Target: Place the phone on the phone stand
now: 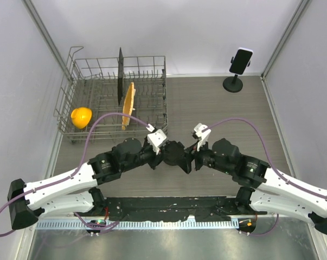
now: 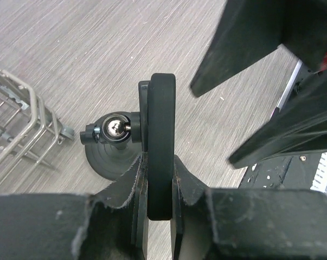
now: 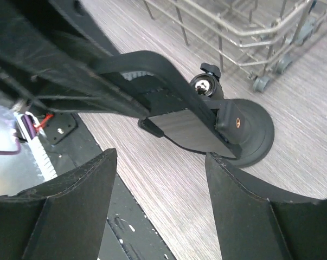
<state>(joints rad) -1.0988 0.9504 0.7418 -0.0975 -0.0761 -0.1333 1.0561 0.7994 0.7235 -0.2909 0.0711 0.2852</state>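
Observation:
The phone already rests on the cradle of the stand, so the left gripper needs to move back while keeping the phone against the cradle, and open its fingers to let go.
My left gripper (image 1: 166, 153) is shut on a black phone (image 2: 160, 146), seen edge-on between the fingers in the left wrist view (image 2: 159, 162). The phone rests against the cradle of a black phone stand (image 2: 106, 162), whose ball joint (image 2: 113, 127) sits just left of it. In the right wrist view the phone (image 3: 185, 127) lies across the stand's clamp (image 3: 231, 120) above the round base (image 3: 258, 138). My right gripper (image 3: 160, 162) is open and empty, close beside the stand (image 1: 174, 154), and it also shows in the top view (image 1: 191, 157).
A wire dish rack (image 1: 147, 58) stands at the back left with a yellow object (image 1: 81, 117), an orange flat piece (image 1: 129, 104) and a black board (image 1: 120, 76). A second stand (image 1: 233, 85) holding a phone (image 1: 241, 61) stands at the back right.

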